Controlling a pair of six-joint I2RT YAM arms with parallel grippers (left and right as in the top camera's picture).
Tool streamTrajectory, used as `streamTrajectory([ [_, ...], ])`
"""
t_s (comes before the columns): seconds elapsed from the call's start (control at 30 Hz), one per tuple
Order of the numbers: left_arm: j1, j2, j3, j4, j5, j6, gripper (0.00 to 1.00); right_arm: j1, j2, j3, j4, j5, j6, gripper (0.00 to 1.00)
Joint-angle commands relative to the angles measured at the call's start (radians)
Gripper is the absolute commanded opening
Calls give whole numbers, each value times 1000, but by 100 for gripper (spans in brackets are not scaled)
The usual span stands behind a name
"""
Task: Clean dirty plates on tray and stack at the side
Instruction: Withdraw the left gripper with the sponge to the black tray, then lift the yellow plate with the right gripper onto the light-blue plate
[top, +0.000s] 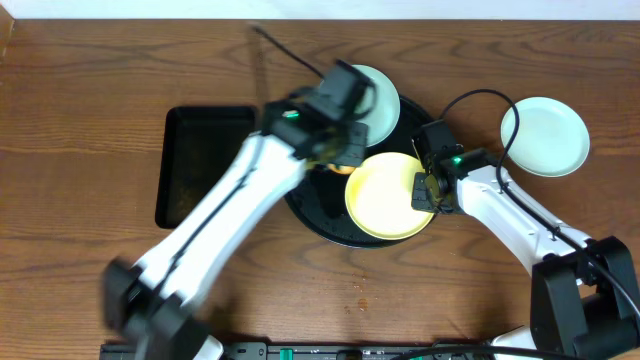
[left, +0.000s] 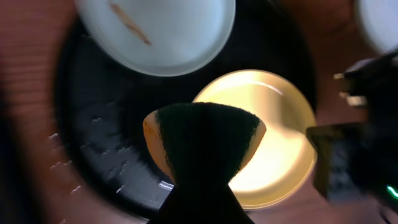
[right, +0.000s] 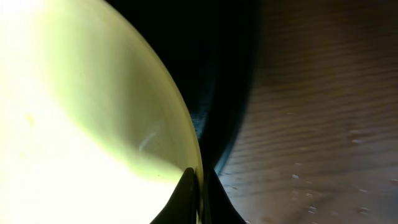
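My right gripper will next lift and swing right in the overhead view, over the smear-free second mint-blue plate, to stack the yellow one.
The round black tray holds a pale yellow plate and, behind it, a mint-blue plate with a brown smear. A second mint-blue plate lies on the bare wood to the right. My left gripper hovers over the tray between the two plates, shut on a dark green sponge with an orange edge. At the yellow plate's right edge, my right gripper is shut on the rim, one finger on each face. The left arm is blurred in the overhead view.
A narrower black rectangular tray lies left of the round one. Bare wood-grain tabletop surrounds both trays. The right arm's cable loops above the table between the round tray and the right-hand plate.
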Motion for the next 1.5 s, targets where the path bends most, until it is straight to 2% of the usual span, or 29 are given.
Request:
streamTrajectory([
  [0.0, 74, -82, 15, -73, -2, 5, 7, 8, -83, 61, -30, 126, -24, 1],
  [0.17, 216, -146, 15, -233, 3, 29, 7, 27, -208, 101, -5, 226, -147, 1],
  [0.27, 298, -145, -2, -286, 78, 84, 8, 76, -286, 101, 61, 315, -247, 1],
  [0.4, 374, -145, -68, -273, 188, 151, 8, 183, -344, 101, 119, 494, -325, 1],
  [0.57, 450, -145, -213, -203, 352, 232, 8, 385, -337, 100, 201, 875, -477, 1],
  [0.73, 498, -145, -339, -133, 389, 237, 7, 529, -274, 100, 396, 1145, -697, 1],
  [0.87, 515, -145, -364, -130, 388, 238, 8, 571, -206, 100, 522, 1188, -852, 1],
  [0.97, 515, -145, -364, -126, 388, 238, 8, 578, -153, 100, 575, 1188, -906, 1],
  [1.17, 515, -145, -364, -122, 388, 238, 7, 579, -90, 100, 586, 1191, -900, 1],
  [1.47, 515, -145, -364, -118, 388, 237, 8, 576, -90, 100, 589, 1133, -855, 1],
])
